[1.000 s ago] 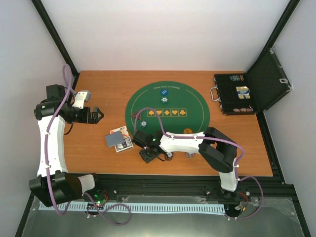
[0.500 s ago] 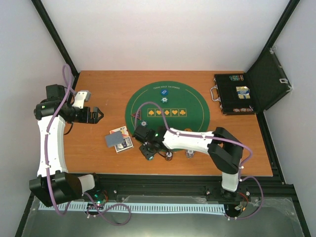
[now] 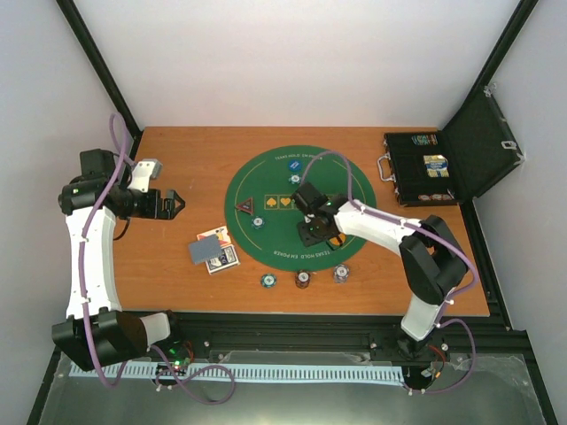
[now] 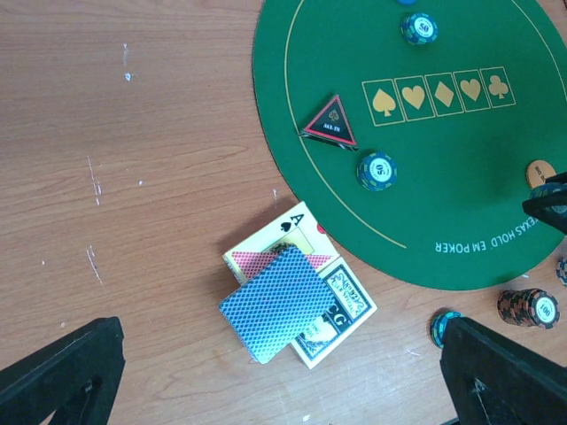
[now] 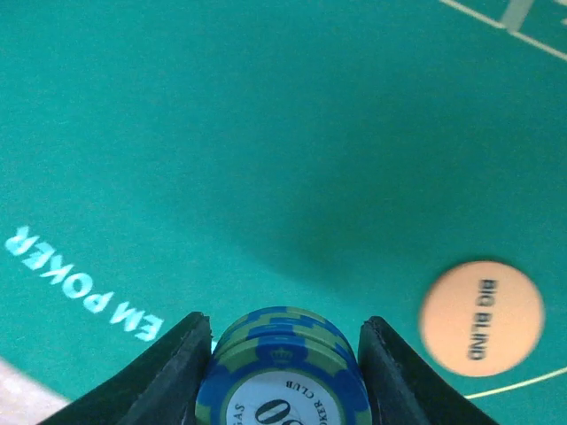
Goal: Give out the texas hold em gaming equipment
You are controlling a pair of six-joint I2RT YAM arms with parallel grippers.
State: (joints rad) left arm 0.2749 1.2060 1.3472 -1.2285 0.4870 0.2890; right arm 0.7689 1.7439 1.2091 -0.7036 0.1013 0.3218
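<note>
The robot should next bring the chip stack down in its right gripper onto the bare felt beside the orange disc and release it there, because that spot is clear.
My right gripper [image 3: 314, 232] hangs over the green mat and is shut on a small stack of blue and yellow-green poker chips [image 5: 282, 376], held between its fingers [image 5: 173, 367]. An orange "BIG BLIND" disc [image 5: 481, 317] lies on the felt just to the right. My left gripper [image 3: 174, 204] is wide open and empty above bare wood, left of the playing cards [image 4: 282, 301], which lie as a blue-backed deck on face-up cards. A red-edged triangle marker [image 4: 330, 124] and a chip [image 4: 376, 170] lie on the mat's left part. Three chip stacks [image 3: 303, 280] stand near the table's front edge.
The round green felt mat [image 3: 354, 190] fills the table's middle, with a blue disc [image 3: 292, 164] and a chip [image 3: 295, 179] near its far side. The open black case [image 3: 425, 168] stands at the back right. A grey-white object [image 3: 149, 170] sits by the left arm.
My right gripper has moved from the table's front edge by the chip stacks up and right onto the mat, with chips in it. The left arm has barely moved.
</note>
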